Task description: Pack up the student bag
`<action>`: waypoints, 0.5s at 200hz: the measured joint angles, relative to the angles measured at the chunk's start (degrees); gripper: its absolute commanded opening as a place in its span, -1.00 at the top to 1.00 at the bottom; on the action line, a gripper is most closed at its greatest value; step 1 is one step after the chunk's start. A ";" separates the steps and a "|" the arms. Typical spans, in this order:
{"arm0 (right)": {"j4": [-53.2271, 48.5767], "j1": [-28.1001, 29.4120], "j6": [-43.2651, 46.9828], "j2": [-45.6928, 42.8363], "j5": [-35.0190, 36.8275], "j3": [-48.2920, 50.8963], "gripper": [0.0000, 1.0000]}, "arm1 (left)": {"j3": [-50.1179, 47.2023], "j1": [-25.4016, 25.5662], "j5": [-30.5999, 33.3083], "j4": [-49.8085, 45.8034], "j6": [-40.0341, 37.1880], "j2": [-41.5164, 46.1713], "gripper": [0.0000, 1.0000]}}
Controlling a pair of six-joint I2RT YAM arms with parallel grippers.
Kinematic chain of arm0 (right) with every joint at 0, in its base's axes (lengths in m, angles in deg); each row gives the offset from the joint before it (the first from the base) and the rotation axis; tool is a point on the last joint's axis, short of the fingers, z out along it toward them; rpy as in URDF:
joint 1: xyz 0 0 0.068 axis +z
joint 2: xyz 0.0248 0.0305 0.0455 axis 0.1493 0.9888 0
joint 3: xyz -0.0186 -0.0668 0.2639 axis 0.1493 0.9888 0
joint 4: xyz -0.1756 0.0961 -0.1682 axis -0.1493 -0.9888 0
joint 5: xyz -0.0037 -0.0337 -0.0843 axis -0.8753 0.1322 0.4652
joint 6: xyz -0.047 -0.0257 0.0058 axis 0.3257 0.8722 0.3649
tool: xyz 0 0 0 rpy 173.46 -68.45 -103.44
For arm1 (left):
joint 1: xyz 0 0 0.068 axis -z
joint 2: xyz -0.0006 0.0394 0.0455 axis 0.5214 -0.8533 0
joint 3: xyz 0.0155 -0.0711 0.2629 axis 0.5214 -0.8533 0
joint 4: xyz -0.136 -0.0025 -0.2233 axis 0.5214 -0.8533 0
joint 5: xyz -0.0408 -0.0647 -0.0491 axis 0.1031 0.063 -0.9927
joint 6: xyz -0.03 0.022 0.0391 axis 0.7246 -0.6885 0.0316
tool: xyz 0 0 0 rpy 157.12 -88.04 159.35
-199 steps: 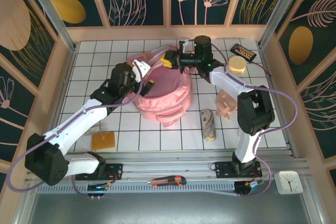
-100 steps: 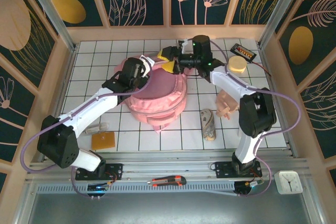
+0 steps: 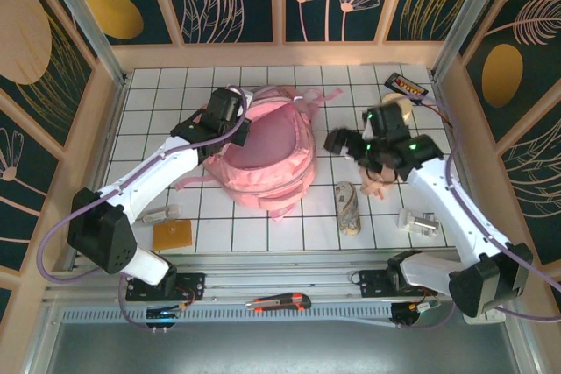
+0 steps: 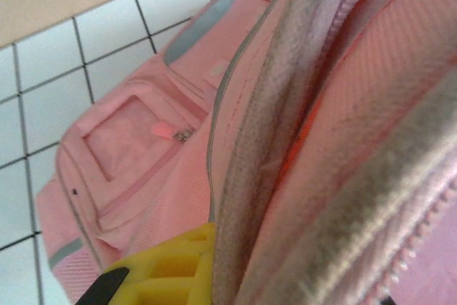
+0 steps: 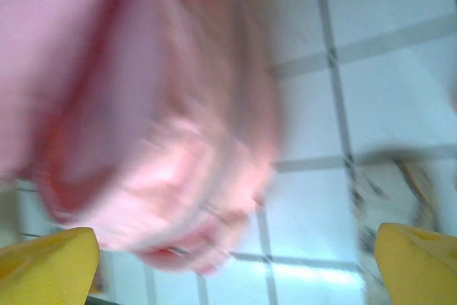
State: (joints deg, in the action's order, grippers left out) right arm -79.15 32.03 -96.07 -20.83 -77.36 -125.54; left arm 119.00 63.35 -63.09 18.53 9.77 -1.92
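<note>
I will next bring the open, empty fingers of my right gripper back and down on both sides of the map-patterned pouch point(image 3: 348, 208) point(image 5: 395, 194) to close, because the pouch lies below and back from my right gripper.
The student bag point(image 3: 267, 155), a big soft pink backpack, lies mid-table with its wide mouth facing up. My left gripper point(image 3: 237, 129) sits at the bag's far-left rim. In the left wrist view one yellow finger point(image 4: 168, 271) presses against the zipper edge of the student bag point(image 4: 143, 155), and the other finger is hidden behind the fabric. My right gripper point(image 3: 338, 140) hangs just right of the bag, apart from it. The blurred right wrist view shows my right gripper point(image 5: 232, 276) open, with nothing between its widely spread yellow fingertips point(image 5: 50, 262).
A rolled patterned pouch point(image 3: 349, 208) and a peach cloth piece point(image 3: 379, 174) lie right of the bag. Farther right are a white clip point(image 3: 419, 222), a round cream disc point(image 3: 396, 109) and a black device point(image 3: 405, 86). An orange square point(image 3: 173, 235) lies near left.
My right gripper has let go of the bag's far rim and swung right and nearer. My left gripper slid up to the far-left rim, and the bag's mouth shifted.
</note>
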 measured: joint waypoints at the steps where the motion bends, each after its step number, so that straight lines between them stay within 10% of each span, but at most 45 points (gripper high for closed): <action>1: -0.15 0.09 0.00 0.02 0.07 0.31 -0.98 | 0.00 0.00 -0.20 -0.04 0.22 0.00 1.00; 100: -3.02 6.49 1.70 13.44 8.74 13.09 -0.67 | -1.33 -0.15 -4.09 -0.31 4.81 0.83 1.00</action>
State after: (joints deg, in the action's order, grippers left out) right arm -82.17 38.52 -94.37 -7.39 -68.62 -112.45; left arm 117.67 63.20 -67.18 18.22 14.58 -1.09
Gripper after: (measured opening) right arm 0.861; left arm 0.118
